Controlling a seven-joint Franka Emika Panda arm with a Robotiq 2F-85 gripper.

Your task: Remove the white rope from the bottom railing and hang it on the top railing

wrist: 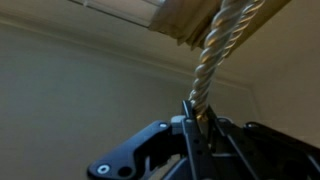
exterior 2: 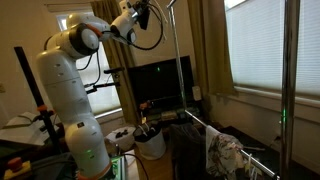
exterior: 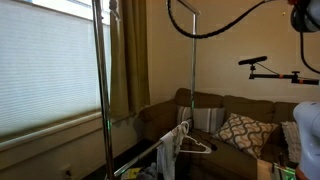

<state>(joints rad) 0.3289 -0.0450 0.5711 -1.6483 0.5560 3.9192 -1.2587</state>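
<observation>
The white rope is not yet in place on the rack's top railing, so I should next move my gripper sideways and a little outward, staying high, before letting the rope go.
In the wrist view my gripper (wrist: 197,112) is shut on the white rope (wrist: 215,50), a thick twisted whitish cord that runs up and out of the frame's top. In an exterior view the gripper (exterior 2: 141,15) is raised high, next to the top of the silver garment rack's upright pole (exterior 2: 175,60). The top railing is at the frame edge and I can see only part of it. The bottom railing (exterior: 150,148) runs low between the uprights and also shows in an exterior view (exterior 2: 245,138). I can see the rope in an exterior view, hanging from the gripper near the top of the frame.
A white wire hanger (exterior: 196,146) hangs on the low bar. A black cable (exterior: 215,32) loops near the rack top. A brown couch with a patterned pillow (exterior: 240,130) stands behind. A patterned cloth (exterior 2: 225,158) hangs on the low bar. Blinds cover the window (exterior: 45,70).
</observation>
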